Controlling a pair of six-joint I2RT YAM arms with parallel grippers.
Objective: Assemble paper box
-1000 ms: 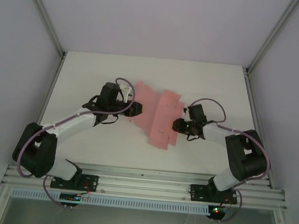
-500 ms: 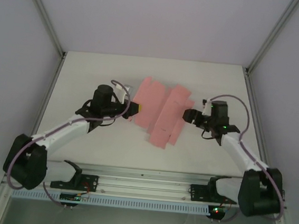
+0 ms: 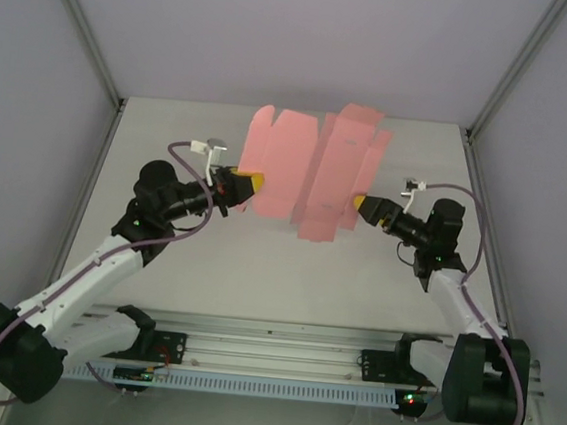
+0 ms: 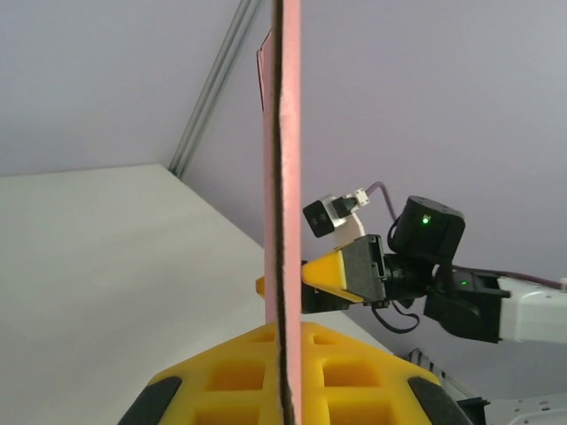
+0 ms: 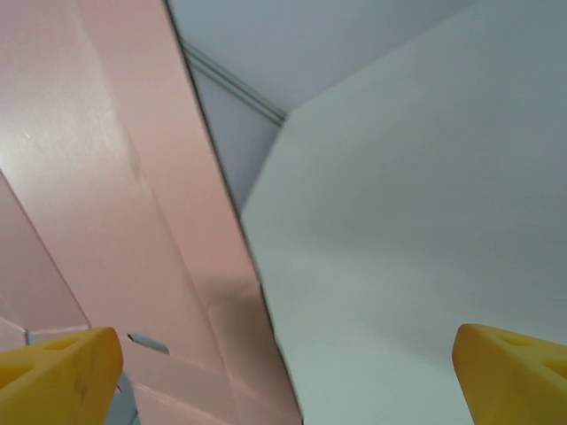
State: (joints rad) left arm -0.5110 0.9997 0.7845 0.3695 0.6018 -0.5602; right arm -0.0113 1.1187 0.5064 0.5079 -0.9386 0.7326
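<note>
The sheet's side edge still slants between the spread yellow fingers of my right gripper. My right gripper needs to turn and move in toward my left gripper, onto the sheet's loose side edge (image 3: 367, 191) (image 5: 274, 343).
The paper box is a flat pink die-cut sheet (image 3: 313, 170) with tabs and creases, held up off the white table and tilted nearly upright. My left gripper (image 3: 245, 186) is shut on its left edge. In the left wrist view the sheet (image 4: 285, 159) runs edge-on between the yellow pads (image 4: 354, 372) of that gripper (image 4: 285, 359). My right gripper (image 3: 366, 207) stands open at the sheet's right edge. In the right wrist view the sheet (image 5: 115, 195) covers the left side, its edge reaching between the spread yellow fingers (image 5: 58, 372) of the gripper (image 5: 283, 381).
The white table (image 3: 171, 131) is bounded by pale walls with aluminium posts (image 3: 81, 22) at the back corners. A metal rail (image 3: 271, 344) carrying both arm bases runs along the near edge. The right arm (image 4: 425, 239) faces the left wrist camera.
The sheet lay flat on the table a second ago. My left gripper has lifted it up and back, tilting it upright. The right arm swung outward and rose to the sheet's right edge.
</note>
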